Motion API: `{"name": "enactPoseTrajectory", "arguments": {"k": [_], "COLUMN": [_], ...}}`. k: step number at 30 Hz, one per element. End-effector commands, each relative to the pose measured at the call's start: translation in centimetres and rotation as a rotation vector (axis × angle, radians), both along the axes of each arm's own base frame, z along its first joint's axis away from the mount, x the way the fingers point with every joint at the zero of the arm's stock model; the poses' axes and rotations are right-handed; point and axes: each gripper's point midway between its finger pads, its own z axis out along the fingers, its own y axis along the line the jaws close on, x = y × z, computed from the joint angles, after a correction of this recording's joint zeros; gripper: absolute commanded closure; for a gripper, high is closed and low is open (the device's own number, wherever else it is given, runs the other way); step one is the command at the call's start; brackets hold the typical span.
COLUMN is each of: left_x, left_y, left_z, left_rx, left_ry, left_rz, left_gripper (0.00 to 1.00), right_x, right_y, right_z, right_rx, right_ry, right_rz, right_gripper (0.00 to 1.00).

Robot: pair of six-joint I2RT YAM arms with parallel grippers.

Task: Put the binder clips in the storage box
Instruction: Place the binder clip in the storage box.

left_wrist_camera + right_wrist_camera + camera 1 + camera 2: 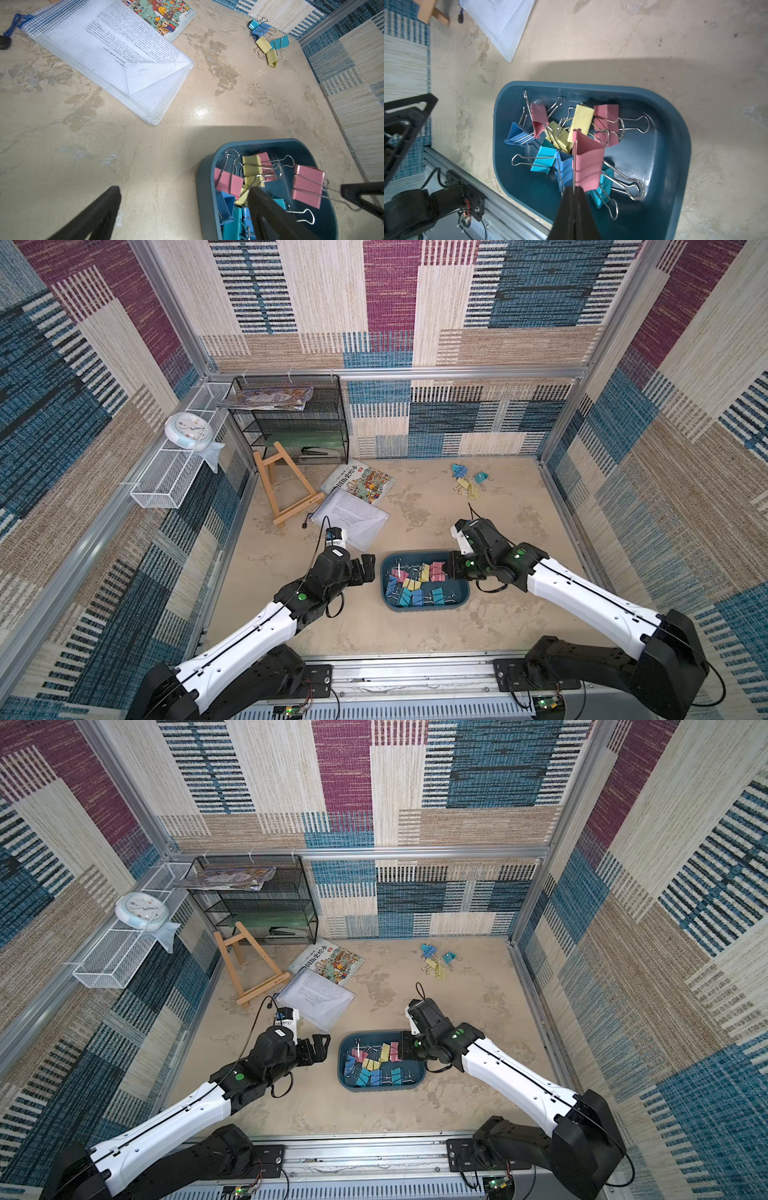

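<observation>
Next, my right gripper lowers the held pink clip into the storage box and releases it. The clip still hangs above the pile beside the near teal clip, where it lands.
The storage box is a dark teal tub at front centre, and several binder clips in pink, yellow and blue lie in it. My right gripper hangs over the box's right end. It is shut on the wire handle of a pink binder clip, which hangs above the pile. My left gripper stands open and empty just left of the box wall. Several loose binder clips lie at the far right of the table.
A mesh zip pouch of papers and a picture book lie behind the left gripper. A wooden easel, a black mesh rack, a white wire tray and a clock stand at the far left.
</observation>
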Motion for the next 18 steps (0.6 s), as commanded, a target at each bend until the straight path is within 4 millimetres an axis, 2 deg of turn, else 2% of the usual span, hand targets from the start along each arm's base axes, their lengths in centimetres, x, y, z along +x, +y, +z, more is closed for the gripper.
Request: {"name": "enactPoseTrajectory", "arguments": {"k": [1, 7, 11, 14, 18], "left_x": [0.1, 0.2, 0.2, 0.2, 0.2], "left_y": [0.1, 0.0, -0.1, 0.0, 0.0], "left_z": [0.1, 0.3, 0.3, 0.2, 0.2], "left_rx": [-0.009, -0.009, -0.009, -0.006, -0.003], "left_ry": [-0.004, -0.005, -0.003, -0.004, -0.006], "left_rz": [0.014, 0.009, 0.008, 0.01, 0.009], "left_gripper": [0.0, 0.0, 0.01, 0.0, 0.01], "right_x": [-0.4, -1.8, -2.1, -1.8, -0.3], "right_y": [0.1, 2.1, 2.4, 2.2, 2.0], "right_z": [-1.1, -3.5, -4.8, -4.7, -2.5], "right_rx": [-0.043, -0.047, -0.069, -0.088, -0.091], "right_ry": [0.006, 0.064, 0.093, 0.084, 0.001], "right_rz": [0.017, 0.091, 0.098, 0.089, 0.054], "right_gripper": [1.0, 1.0, 1.0, 0.9, 0.73]}}
